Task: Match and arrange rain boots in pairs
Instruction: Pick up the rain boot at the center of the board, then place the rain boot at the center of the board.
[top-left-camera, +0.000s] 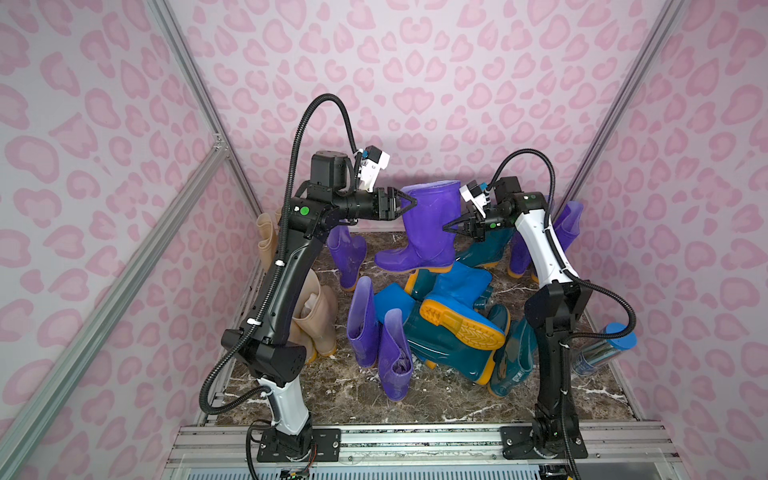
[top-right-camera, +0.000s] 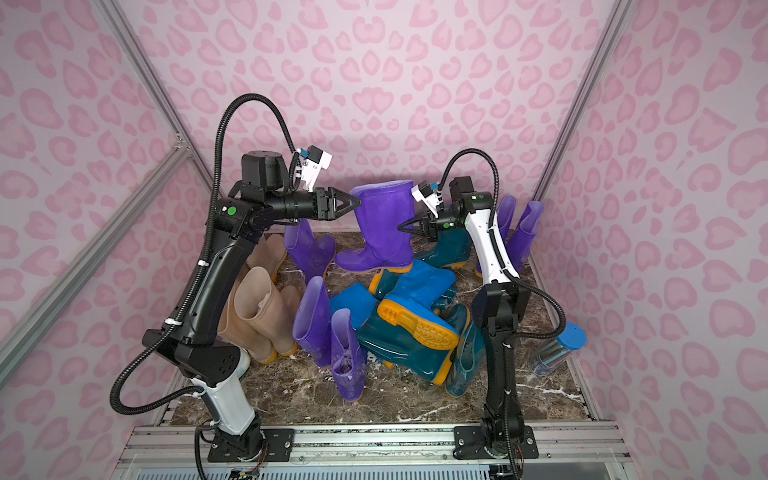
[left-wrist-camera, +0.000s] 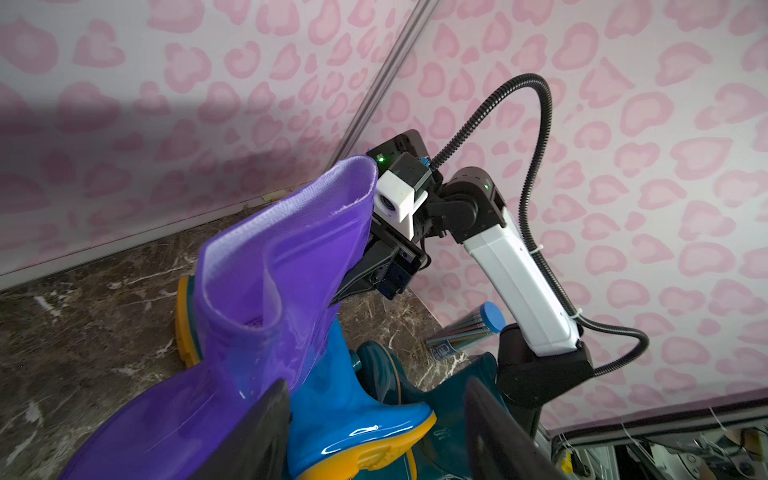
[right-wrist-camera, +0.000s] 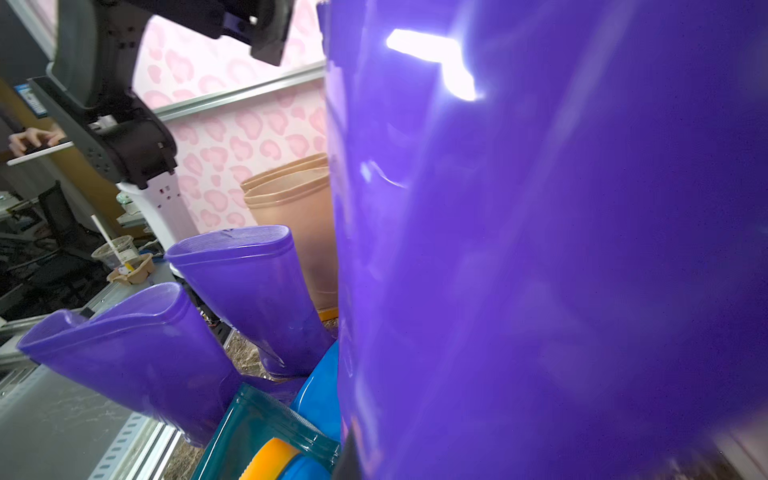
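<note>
The right gripper moves and turns toward the lone purple boot next, lowers the held one onto bare marble beside it, then releases it, since their colours match.
A purple rain boot (top-left-camera: 428, 224) stands upright above the pile, toe pointing left. My right gripper (top-left-camera: 451, 226) is shut on the right side of its shaft, which fills the right wrist view (right-wrist-camera: 540, 249). My left gripper (top-left-camera: 409, 205) is open beside the shaft's upper left edge, holding nothing; one finger (left-wrist-camera: 257, 436) lies close against the boot (left-wrist-camera: 270, 270). Below it lie a bright blue boot (top-left-camera: 457, 307), sole up, and dark teal boots (top-left-camera: 449, 349). Two purple boots (top-left-camera: 374, 336) stand in front, beige boots (top-left-camera: 316, 320) at the left, and more purple ones (top-left-camera: 565, 228) at the back right.
A clear cylinder with a blue cap (top-left-camera: 602, 349) stands by the right wall. Pink patterned walls close in the marble floor (top-left-camera: 332, 395) on three sides. An aluminium rail (top-left-camera: 415, 440) with both arm bases runs along the front. One more purple boot (top-left-camera: 347, 257) stands behind the left arm.
</note>
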